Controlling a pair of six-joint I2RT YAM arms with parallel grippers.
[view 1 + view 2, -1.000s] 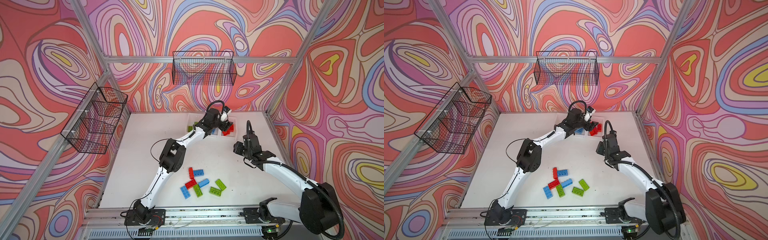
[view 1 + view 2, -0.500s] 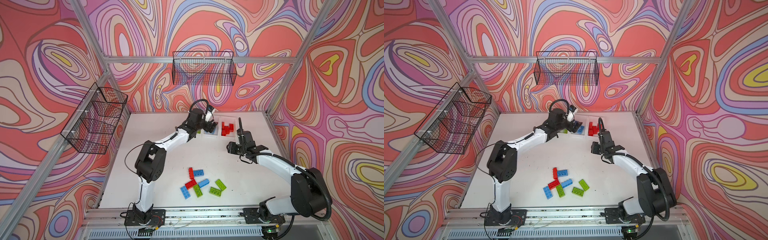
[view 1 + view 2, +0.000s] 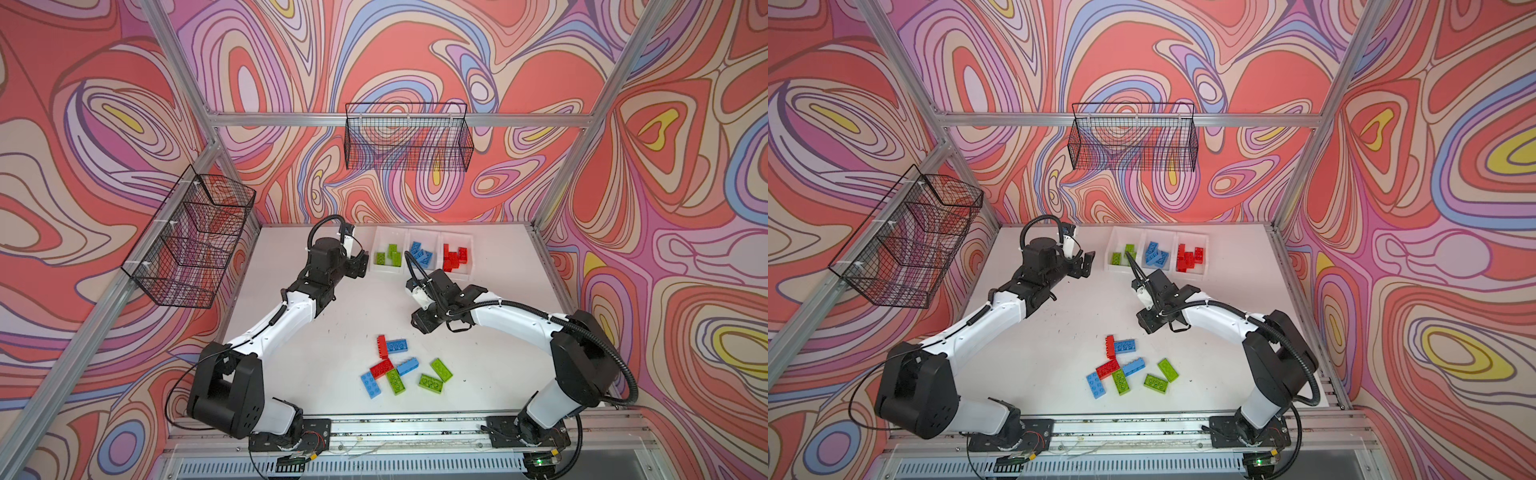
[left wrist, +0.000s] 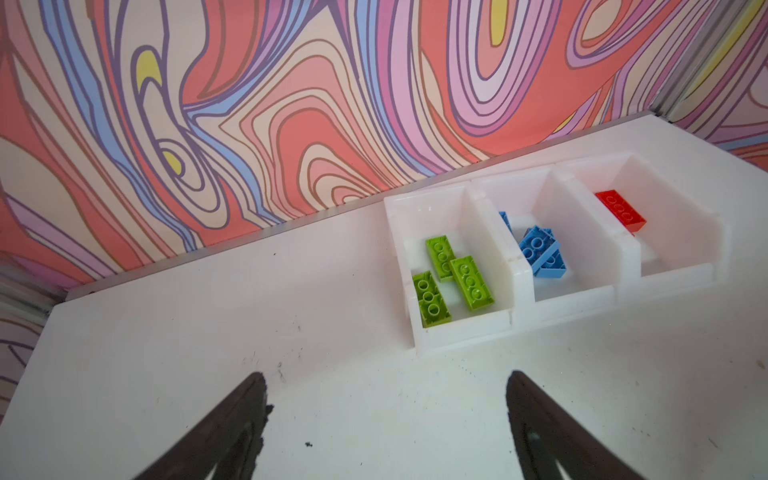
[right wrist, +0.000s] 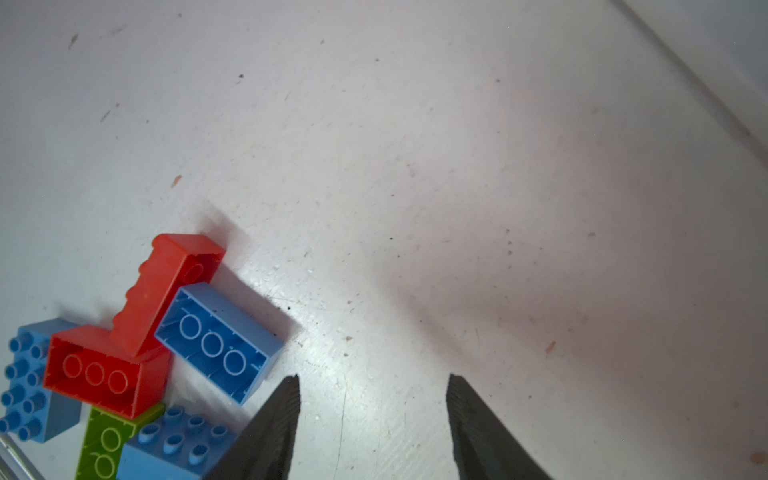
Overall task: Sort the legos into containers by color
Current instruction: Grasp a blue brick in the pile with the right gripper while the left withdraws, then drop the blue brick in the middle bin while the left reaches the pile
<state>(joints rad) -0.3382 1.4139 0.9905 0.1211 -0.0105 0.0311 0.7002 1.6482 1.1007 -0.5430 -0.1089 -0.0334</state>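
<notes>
The brick lies crooked, below my right gripper and back from it. My right gripper needs to move back, turn its fingers and go down astride the long sides of the upturned blue brick [image 3: 397, 346] [image 5: 220, 340].
Three joined white containers stand at the back: the left one [image 3: 376, 243] holds green legos [image 4: 451, 272], the middle one [image 3: 411, 237] blue legos [image 4: 540, 251], the right one [image 3: 469, 243] red legos [image 4: 621, 210]. A loose pile of legos [image 3: 399, 368] in red, blue and green lies on the table near the front. My left gripper [image 3: 360, 266] hangs open and empty just left of the green container. My right gripper [image 3: 422, 324] is open and empty above bare table, beside an upturned blue brick [image 5: 220, 340] and a red brick on its side [image 5: 166, 286].
Black wire baskets hang on the back wall [image 3: 409, 141] and the left wall [image 3: 189, 237]. Aluminium frame posts stand at the table's back corners. A metal rail [image 3: 395, 428] with both arm bases runs along the front edge.
My left gripper has drawn back from over the containers to the left of them, its jaws opening wider. My right gripper has swung from beside the containers toward the loose pile.
</notes>
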